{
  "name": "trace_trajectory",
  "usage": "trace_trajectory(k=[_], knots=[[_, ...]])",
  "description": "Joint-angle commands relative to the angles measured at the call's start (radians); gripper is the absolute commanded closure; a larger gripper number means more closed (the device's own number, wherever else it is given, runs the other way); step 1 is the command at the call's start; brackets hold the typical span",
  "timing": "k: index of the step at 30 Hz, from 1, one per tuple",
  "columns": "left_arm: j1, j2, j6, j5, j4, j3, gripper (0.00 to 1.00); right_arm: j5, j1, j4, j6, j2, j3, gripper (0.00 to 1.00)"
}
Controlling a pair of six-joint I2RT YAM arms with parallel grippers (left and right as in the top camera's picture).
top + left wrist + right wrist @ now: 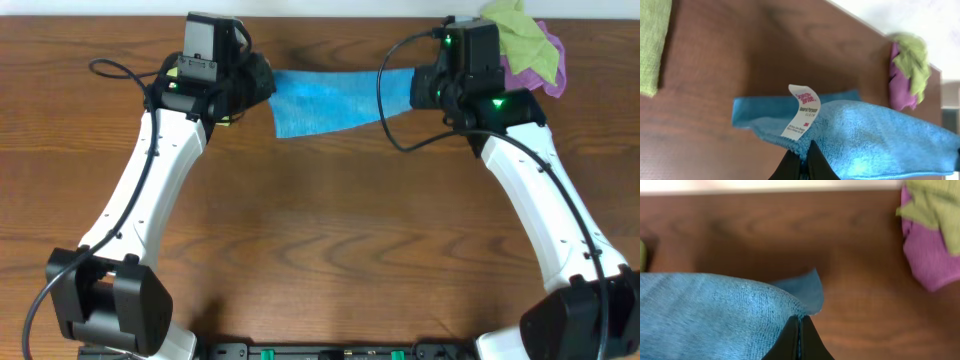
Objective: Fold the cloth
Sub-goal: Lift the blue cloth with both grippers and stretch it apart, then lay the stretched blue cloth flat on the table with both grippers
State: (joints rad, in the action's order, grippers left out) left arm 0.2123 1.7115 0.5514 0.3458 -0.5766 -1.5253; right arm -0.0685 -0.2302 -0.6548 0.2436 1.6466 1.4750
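Note:
The cloth still hangs stretched above the table, so my right gripper will next move back toward the base, go down, then bring the cloth's corner forward and let go of it on top of the cloth's far part.
The sky-blue cloth [325,100] hangs stretched between my two grippers above the far middle of the table. My left gripper [803,155] is shut on its left edge, just below the white tag [801,112]. A lower layer of the cloth [770,112] shows beyond the tag. My right gripper [799,330] is shut on the cloth's right corner [730,310], with a small flap [807,287] sticking out past the fingers. In the overhead view the left gripper [262,85] and right gripper [420,88] hold the cloth's two ends.
A light green cloth lies on a purple cloth [528,45] at the far right corner, also in the right wrist view [932,240] and the left wrist view [907,70]. Another green cloth [652,40] shows at the left wrist view's top left. The table's far edge [790,191] is close behind.

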Motion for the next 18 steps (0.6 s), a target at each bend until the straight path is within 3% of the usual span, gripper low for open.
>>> trace_trajectory(k=[1,12,18], knots=[[-0.003,0.007,-0.051,0.014,-0.052,-0.021,0.94,-0.01,-0.014,-0.062,-0.013,-0.016,0.016,0.99],[0.003,0.007,-0.085,0.101,-0.349,0.0,0.94,0.005,-0.032,-0.36,-0.008,-0.061,0.013,0.99],[0.039,0.001,-0.095,0.135,-0.406,0.074,0.94,0.005,-0.032,-0.428,0.014,-0.09,-0.04,0.98]])
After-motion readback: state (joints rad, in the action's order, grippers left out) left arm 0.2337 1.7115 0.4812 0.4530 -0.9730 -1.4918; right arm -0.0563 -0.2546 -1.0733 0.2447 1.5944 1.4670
